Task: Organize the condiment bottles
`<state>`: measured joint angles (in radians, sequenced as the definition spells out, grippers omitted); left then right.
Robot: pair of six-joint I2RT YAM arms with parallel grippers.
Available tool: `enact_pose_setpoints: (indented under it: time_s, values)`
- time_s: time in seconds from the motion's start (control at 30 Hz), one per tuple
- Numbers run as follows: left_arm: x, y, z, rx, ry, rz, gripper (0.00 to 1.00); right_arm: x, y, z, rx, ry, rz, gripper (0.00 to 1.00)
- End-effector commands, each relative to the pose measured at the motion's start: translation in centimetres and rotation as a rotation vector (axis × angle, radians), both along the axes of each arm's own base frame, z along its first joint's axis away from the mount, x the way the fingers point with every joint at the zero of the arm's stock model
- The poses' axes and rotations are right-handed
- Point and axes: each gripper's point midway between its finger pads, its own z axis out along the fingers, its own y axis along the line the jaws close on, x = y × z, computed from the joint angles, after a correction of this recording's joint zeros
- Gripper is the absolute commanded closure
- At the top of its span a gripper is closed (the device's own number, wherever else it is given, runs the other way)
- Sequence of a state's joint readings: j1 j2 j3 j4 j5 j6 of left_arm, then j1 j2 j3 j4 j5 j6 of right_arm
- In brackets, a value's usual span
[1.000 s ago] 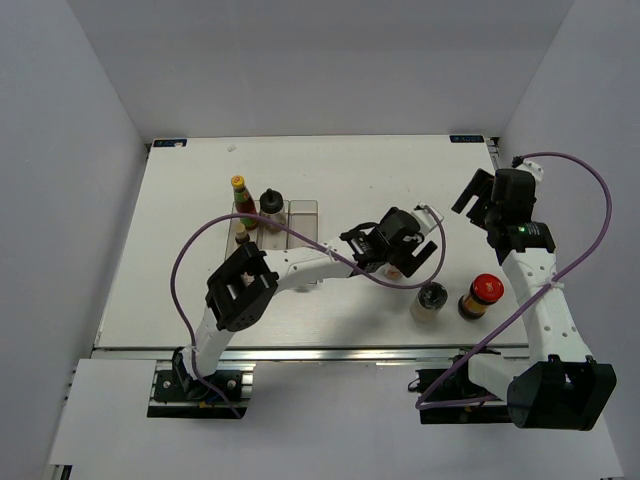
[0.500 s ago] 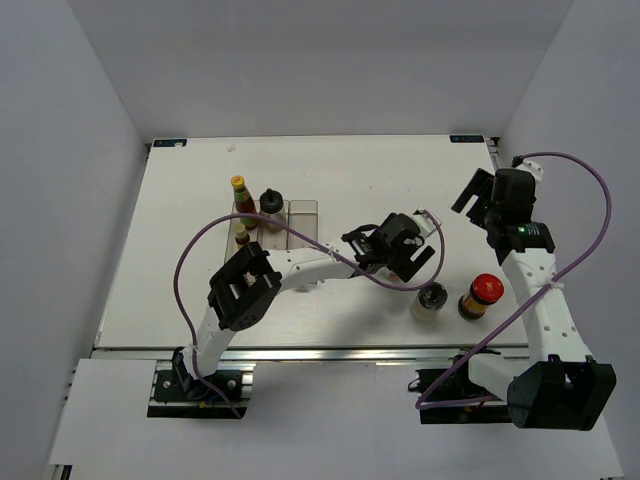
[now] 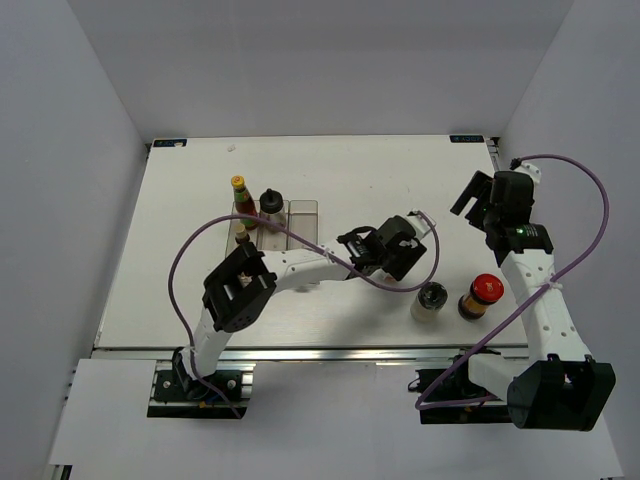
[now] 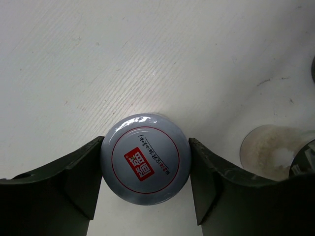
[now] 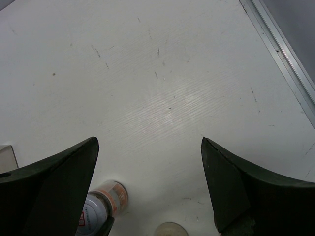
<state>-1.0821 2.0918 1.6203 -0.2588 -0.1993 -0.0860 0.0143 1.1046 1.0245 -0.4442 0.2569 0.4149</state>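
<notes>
The white jar will go into the tray's empty far corner (image 3: pixel 303 213) next, carried by the robot's left gripper to the gripper's left in the top view and released there.
My left gripper (image 3: pixel 402 252) reaches right of the table's middle and is shut on the white jar (image 4: pixel 145 160); both fingers press the sides of its grey-white lid with the red logo. The jar also shows in the right wrist view (image 5: pixel 98 210). My right gripper (image 3: pixel 472 198) is open and empty, raised over the far right of the table (image 5: pixel 148 142). A black-lidded shaker (image 3: pixel 431 300) and the red-lidded dark jar (image 3: pixel 480 293) stand at the front right. The slim red sauce bottle (image 3: pixel 240 192), the second black-lidded shaker (image 3: pixel 270 203) and the tiny yellow-capped bottle (image 3: pixel 241 233) stand at the clear tray (image 3: pixel 303 210).
The left arm's purple cable (image 3: pixel 190 250) loops over the table's left half. The right arm's cable (image 3: pixel 590 200) arcs beyond the right edge. The table's metal right edge (image 5: pixel 280 54) runs close to my right gripper.
My left gripper has shifted slightly and turned a little at the white jar. The right arm has hardly moved.
</notes>
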Motion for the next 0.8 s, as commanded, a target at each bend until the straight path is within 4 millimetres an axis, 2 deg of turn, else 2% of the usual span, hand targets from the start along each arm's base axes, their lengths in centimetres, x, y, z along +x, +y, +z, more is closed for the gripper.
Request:
enact_pose_setpoints:
  time_s: [0.0,0.13,0.23,0.27,0.33,0.37,0.4,0.5,0.6,0.73,0.77]
  values:
    - [0.6,1.0,6.7,-0.098,-0.095,0.057,0.67,0.2,0.1,1.2,0.003,-0.054,0.014,0.11]
    - [2.0,3.5,8.8,-0.132,-0.115,0.134,0.72,0.2,0.3,1.1,0.009,-0.058,0.025,0.11]
    - [2.8,6.3,10.7,-0.171,-0.129,0.205,0.78,0.3,0.6,1.1,0.013,-0.062,0.04,0.11]
    - [3.4,7.9,11.8,-0.196,-0.144,0.239,0.83,0.3,0.6,1.1,0.015,-0.064,0.041,0.11]
    - [4.3,9.9,12.9,-0.229,-0.157,0.286,0.85,0.4,0.7,1.0,0.016,-0.065,0.043,0.11]
    - [4.2,10.7,14.5,-0.26,-0.173,0.296,0.85,0.4,0.8,1.0,0.02,-0.067,0.05,0.11]
    - [4.2,11.6,14.0,-0.251,-0.173,0.304,0.85,0.5,0.8,1.0,0.019,-0.066,0.051,0.11]
    - [4.7,13.9,15.4,-0.265,-0.213,0.36,0.86,0.6,0.9,0.9,0.022,-0.065,0.056,0.11]
    - [5.8,16.0,16.4,-0.271,-0.247,0.427,0.91,0.6,1.0,0.9,0.02,-0.063,0.059,0.11]
    - [9.3,19.8,16.7,-0.268,-0.283,0.555,0.92,0.6,0.9,0.8,0.017,-0.061,0.058,0.11]
    - [9.9,20.2,16.7,-0.268,-0.282,0.562,0.92,0.6,0.9,0.7,0.017,-0.059,0.059,0.11]
